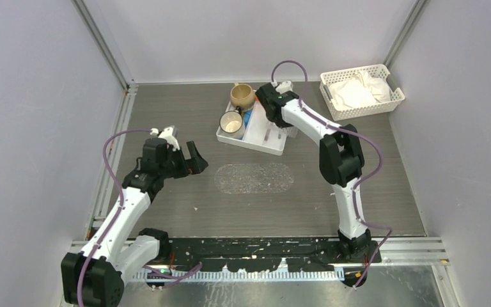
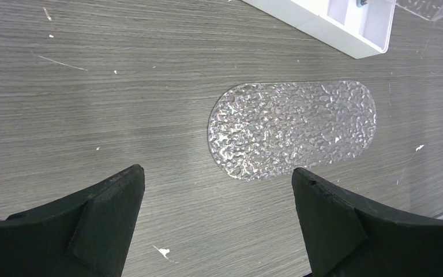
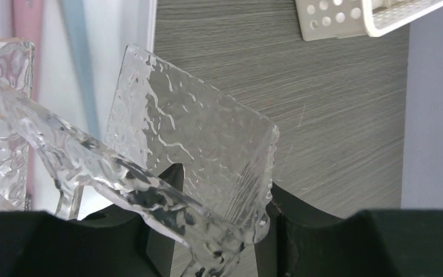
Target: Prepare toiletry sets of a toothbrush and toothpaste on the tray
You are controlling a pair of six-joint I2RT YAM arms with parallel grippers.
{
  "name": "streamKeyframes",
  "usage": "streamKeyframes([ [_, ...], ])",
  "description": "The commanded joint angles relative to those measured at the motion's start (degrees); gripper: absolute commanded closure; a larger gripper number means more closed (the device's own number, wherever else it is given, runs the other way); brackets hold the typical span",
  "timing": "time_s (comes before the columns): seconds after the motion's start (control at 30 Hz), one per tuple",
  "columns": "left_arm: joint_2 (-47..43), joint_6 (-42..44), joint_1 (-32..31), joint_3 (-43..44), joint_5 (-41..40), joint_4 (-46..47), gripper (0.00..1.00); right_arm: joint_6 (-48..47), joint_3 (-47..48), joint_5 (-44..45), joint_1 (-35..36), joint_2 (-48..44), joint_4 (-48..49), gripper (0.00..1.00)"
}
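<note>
My right gripper should move back and down next, over the oval plate [image 1: 250,178], to let go of the clear plastic piece, because that plate is below the gripper, nearer my base.
My right gripper [image 3: 219,225] is shut on the edge of the clear textured holder with cut-out openings [image 3: 190,133] and holds it tilted over the right end of the white compartmented tray [image 1: 256,137]. In the top view that gripper [image 1: 284,131] is mostly hidden under its own forearm. A pink toothbrush [image 3: 27,34] and a blue toothbrush [image 3: 81,57] lie in the white tray. A blue item [image 1: 248,118], possibly a toothpaste tube, lies between the mugs. My left gripper [image 2: 216,184] is open and empty, hovering left of the table's middle [image 1: 192,160].
An oval clear textured plate [image 1: 254,178] lies flat mid-table, also in the left wrist view [image 2: 291,130]. A tan mug [image 1: 241,96] and a white mug [image 1: 232,123] stand at the white tray's left end. A white slotted basket [image 1: 361,91] holding cloth stands at the back right.
</note>
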Motion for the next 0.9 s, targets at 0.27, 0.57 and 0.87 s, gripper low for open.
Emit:
streamKeyframes([
  [0.27,-0.41,-0.14,-0.09,0.05,0.53,2.23,0.0,-1.4,-3.55,-9.86,-0.52,-17.1,5.46,0.77],
  [0.57,-0.1,-0.4,-0.09,0.18,0.57,2.3,0.0,3.95,-25.93,-31.45,0.38,-32.85,11.98,0.78],
  [0.87,0.53,-0.66,-0.09,0.02,0.7,2.62,0.0,6.56,-40.16,-37.86,9.56,-36.6,19.23,0.77],
])
